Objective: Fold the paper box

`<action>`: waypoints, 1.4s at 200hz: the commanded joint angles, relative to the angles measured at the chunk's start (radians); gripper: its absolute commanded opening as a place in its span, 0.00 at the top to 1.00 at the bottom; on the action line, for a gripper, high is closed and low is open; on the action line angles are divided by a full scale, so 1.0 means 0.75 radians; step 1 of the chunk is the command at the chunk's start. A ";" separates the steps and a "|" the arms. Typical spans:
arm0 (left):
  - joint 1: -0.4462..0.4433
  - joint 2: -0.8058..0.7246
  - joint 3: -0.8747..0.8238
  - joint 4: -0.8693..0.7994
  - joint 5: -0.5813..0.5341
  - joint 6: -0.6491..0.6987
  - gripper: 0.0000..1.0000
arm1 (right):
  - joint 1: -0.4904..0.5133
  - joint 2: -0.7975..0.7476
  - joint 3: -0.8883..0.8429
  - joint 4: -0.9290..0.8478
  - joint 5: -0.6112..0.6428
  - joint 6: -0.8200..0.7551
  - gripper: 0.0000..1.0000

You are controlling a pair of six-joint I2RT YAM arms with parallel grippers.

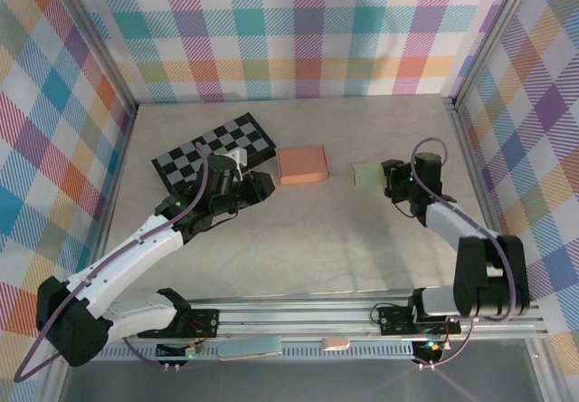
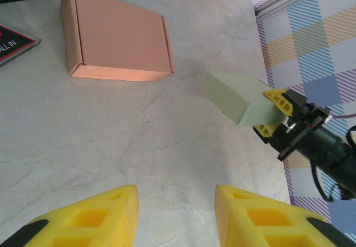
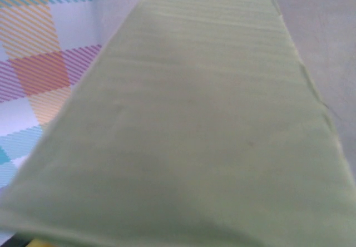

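My right gripper moves down toward the pink box next and releases the green box on the bare tabletop, which lies below the gripper and stands empty.
A flat salmon-pink paper box [image 1: 301,164] [image 2: 118,37] lies closed on the table's middle, right of the checkerboard. My left gripper [image 1: 263,186] [image 2: 177,213] is open just left of it, above bare tabletop, with nothing between its yellow fingers [image 2: 100,216]. To the right, a pale green paper box [image 1: 365,175] [image 2: 239,97] [image 3: 194,119] sits low over the table. My right gripper [image 1: 387,178] [image 2: 272,113] is shut on its right end, one yellow fingertip [image 2: 276,98] on each side. The right wrist view looks along the green box's upper face from close up; the fingers are almost hidden there.
A black-and-white checkerboard [image 1: 215,150] lies at the back left, its dark edge [image 2: 16,41] showing beside the pink box. Plaid walls with aluminium frames [image 1: 470,148] close in the table. A pale blue item [image 1: 249,349] and a pink item [image 1: 336,342] rest on the near rail.
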State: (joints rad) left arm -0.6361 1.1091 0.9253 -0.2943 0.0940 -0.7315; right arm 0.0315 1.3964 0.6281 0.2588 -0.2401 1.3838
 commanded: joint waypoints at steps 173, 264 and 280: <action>0.010 -0.149 -0.103 0.099 0.019 0.049 0.62 | -0.025 0.567 -0.018 0.720 -0.253 0.008 0.36; 0.010 -0.186 -0.134 0.165 0.045 0.069 0.62 | -0.027 0.268 0.216 -0.496 -0.087 -0.065 0.19; 0.010 -0.187 -0.130 0.160 0.036 0.071 0.62 | -0.025 0.209 0.280 -0.730 -0.020 -0.088 0.19</action>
State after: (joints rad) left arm -0.6361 0.9867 0.8383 -0.2031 0.1143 -0.6975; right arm 0.0139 1.6314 0.7639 0.1429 -0.3473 1.3689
